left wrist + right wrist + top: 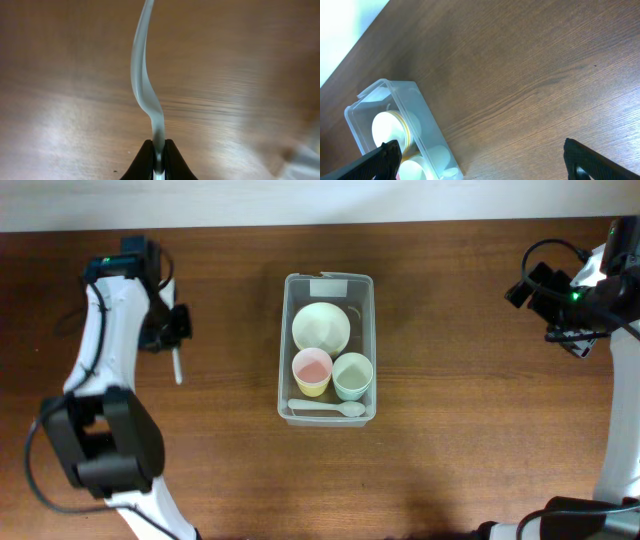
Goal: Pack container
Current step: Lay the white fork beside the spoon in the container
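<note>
The container's near end (324,414) lies right of my left gripper in the overhead view, so I will move there, turning the utensil crosswise to match the spoon, and release.
The clear container (283,340) stands mid-table, its pale label at the far end. It holds a pale bowl (321,326), a yellow cup (311,371), a green cup (352,375) and a white spoon (328,409). My left gripper (176,352) is far left of it, shut on a pale curved plastic utensil (145,80) held well above the wood; its tip (178,370) pokes toward the front. My right gripper (482,162) is open and empty, up at the far right, with the container (427,120) at its lower left.
Bare brown wood lies around the container (450,430). A white wall edge runs along the table's far side (300,200). The arms' bases stand at the front left (100,440) and front right (620,470).
</note>
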`<state>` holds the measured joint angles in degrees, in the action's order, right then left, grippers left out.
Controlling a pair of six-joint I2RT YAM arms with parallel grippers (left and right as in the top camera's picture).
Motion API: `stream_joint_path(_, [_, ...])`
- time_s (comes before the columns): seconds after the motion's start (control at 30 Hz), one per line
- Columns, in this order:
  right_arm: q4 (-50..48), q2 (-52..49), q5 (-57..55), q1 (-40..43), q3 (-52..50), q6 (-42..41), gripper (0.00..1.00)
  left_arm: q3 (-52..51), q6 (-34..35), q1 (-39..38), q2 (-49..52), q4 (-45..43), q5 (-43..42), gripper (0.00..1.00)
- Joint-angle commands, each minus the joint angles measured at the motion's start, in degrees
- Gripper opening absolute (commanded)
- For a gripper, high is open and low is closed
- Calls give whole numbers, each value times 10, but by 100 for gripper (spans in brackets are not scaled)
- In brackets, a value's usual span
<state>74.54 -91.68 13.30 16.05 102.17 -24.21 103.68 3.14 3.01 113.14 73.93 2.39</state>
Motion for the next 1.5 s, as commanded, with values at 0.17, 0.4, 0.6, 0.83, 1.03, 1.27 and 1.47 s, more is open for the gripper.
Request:
stream_joint_path(0.17, [-2,3,-5,1,6,-2,99,16,-201,-161,-127,6,-3,1])
stream_joint_path(0.4, [-2,3,-5,1,6,-2,99,6,-530,-304,-128,65,-120,1])
stream_joint_path(0.6, [-2,3,-5,1,6,-2,99,-48,-676,-397,-128,69,-127,1])
stream_joint_path(0.83, [-2,3,-5,1,6,-2,99,-130,-720,-425,-126,9,-93,1])
stream_joint_path(1.03, [-2,3,-5,1,6,-2,99,-179,-721,-419,-126,-85,-79,5])
stream_joint_path(1.27, [-2,3,-5,1,6,-2,99,-194,-722,-407,-125,-118,-79,19])
stream_joint_path(1.47, [-2,3,-5,1,6,-2,99,-190,-683,-407,-130,-109,-10,100])
